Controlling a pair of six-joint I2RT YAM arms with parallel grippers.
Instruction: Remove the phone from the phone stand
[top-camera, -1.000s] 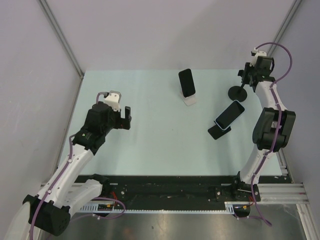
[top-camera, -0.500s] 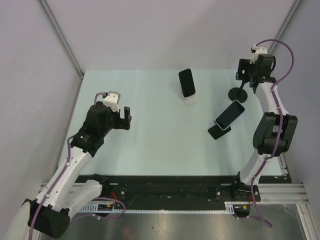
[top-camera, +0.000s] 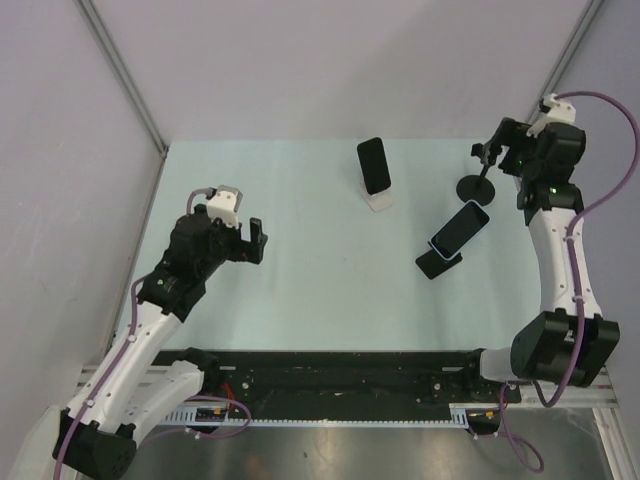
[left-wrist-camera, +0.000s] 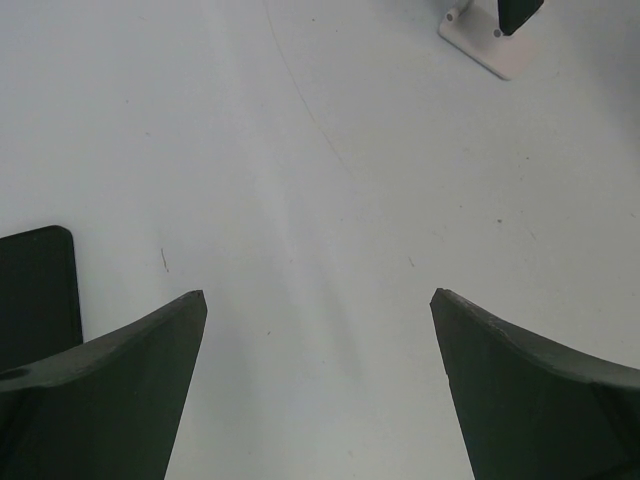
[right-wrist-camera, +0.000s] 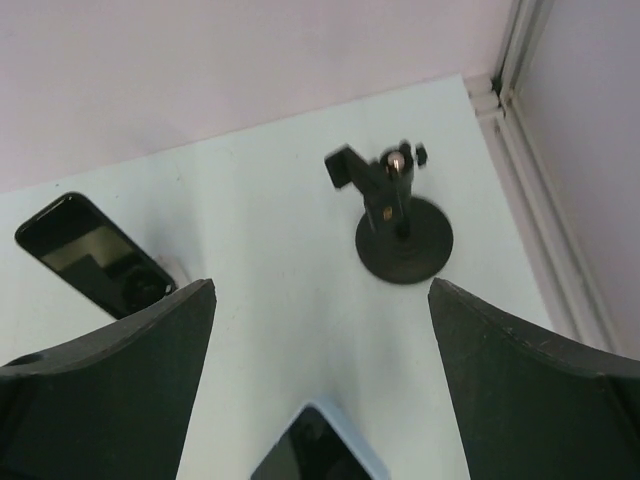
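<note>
My right gripper will next move down and back from the round stand to the blue-cased phone's upper end (top-camera: 475, 213) (right-wrist-camera: 341, 446), because that end sticks out from its black stand.
Two phones stand on the table. A black phone (top-camera: 374, 164) (right-wrist-camera: 93, 255) leans upright in a white stand (top-camera: 379, 203) (left-wrist-camera: 488, 45) at the back middle. A phone in a light blue case (top-camera: 461, 227) (right-wrist-camera: 322, 452) lies tilted on a black stand (top-camera: 434, 264) further right. My right gripper (top-camera: 492, 148) (right-wrist-camera: 321, 285) hangs open and empty above the back right corner, over the gap between the blue-cased phone and a round stand. On the left side my left gripper (top-camera: 257, 240) (left-wrist-camera: 318, 295) is open over bare table, well away from both phones.
A round black stand (top-camera: 477, 185) (right-wrist-camera: 403, 240) with a small clamp head and no phone sits at the back right, near the table's right rail (right-wrist-camera: 520, 190). Pale walls close off the back and both sides.
My right gripper has opened from nearly shut and drawn back and up from the round black stand. The left arm has shifted slightly; both phones stay put.
</note>
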